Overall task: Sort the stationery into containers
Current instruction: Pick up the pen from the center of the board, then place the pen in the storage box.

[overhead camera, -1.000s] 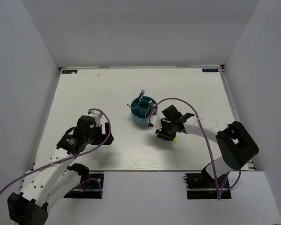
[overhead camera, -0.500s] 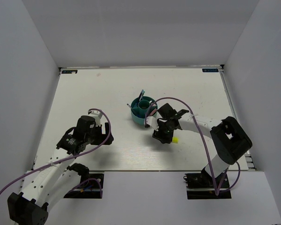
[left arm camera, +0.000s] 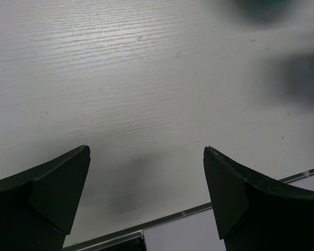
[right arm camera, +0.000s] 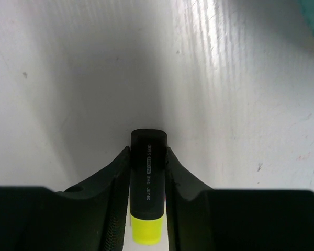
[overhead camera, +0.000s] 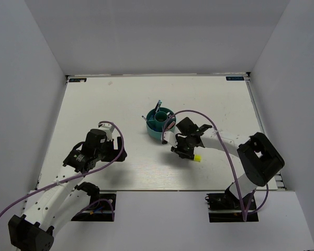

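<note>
I need to raise my right gripper outward and left in the top view, over the organizer's middle cup (overhead camera: pixel 160 117), which looks empty, to release the marker.
My right gripper (overhead camera: pixel 184 151) is shut on a black marker with a yellow cap (right arm camera: pixel 148 178); the yellow cap (overhead camera: pixel 197 157) pokes out toward the right. In the right wrist view the gripper (right arm camera: pixel 148 157) clamps the marker's black body on both sides, just above the table. The round teal organizer (overhead camera: pixel 159 124) stands just to the far left of this gripper, with thin blue pens (overhead camera: pixel 157 107) standing in it. My left gripper (overhead camera: pixel 118 155) is open and empty over bare table at the near left; its open fingers (left arm camera: pixel 57 183) show in the left wrist view.
White walls close in the table (overhead camera: pixel 115 104) on three sides. The near table edge (left arm camera: pixel 199 209) runs right under the left gripper. A purple cable (overhead camera: pixel 199 112) loops over the right arm close to the organizer.
The right gripper has shifted slightly left and turned beside the organizer, keeping the yellow-capped marker. The left arm has not moved.
</note>
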Controlling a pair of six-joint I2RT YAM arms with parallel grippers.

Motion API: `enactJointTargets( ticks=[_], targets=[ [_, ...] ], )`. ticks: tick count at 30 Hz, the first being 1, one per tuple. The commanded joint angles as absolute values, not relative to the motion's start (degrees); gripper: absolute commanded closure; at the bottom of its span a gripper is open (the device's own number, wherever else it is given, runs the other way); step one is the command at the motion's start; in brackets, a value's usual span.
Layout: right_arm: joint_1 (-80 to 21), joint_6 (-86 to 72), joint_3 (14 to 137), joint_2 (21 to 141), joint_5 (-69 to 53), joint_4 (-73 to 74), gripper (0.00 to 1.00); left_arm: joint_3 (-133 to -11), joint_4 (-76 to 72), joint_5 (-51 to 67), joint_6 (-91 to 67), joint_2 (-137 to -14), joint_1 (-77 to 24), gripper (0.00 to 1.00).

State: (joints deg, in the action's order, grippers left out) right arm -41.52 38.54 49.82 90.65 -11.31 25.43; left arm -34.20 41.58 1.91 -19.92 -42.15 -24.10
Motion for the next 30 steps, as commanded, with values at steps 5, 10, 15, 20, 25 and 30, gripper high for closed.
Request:
enactJointTargets(
  ticks=[5,10,15,20,25,30],
  targets=[
    [-43.06,31.65,53.78,83.42,-13.71,28.30,1.00,-34.10,41.04,1.58,-19.25,-40.95,-23.99,0.00],
    [-43.86,28.48,59.93,79.99,-16.26,28.21,1.00,-34.10,40.78,1.67,-19.16,-41.66,-23.91,0.00],
    [-44.03,26.81,70.04,80.68,-16.87,27.78,1.00,-33.84,40.34,1.32,-18.81,-40.70,-23.91,0.00],
    [-44.38,18.82,80.37,88.48,-16.43,21.62,1.00,-33.66,39.73,1.05,-18.55,-39.82,-23.90,0.00],
    [-44.21,11.01,89.99,95.18,-16.52,17.85,1.00,-33.49,39.99,0.62,-18.54,-40.08,-23.82,0.00],
    [-43.59,11.33,92.19,100.10,-17.23,13.36,1.00,-33.48,39.90,0.53,-18.46,-40.34,-23.82,0.00]
  ],
)
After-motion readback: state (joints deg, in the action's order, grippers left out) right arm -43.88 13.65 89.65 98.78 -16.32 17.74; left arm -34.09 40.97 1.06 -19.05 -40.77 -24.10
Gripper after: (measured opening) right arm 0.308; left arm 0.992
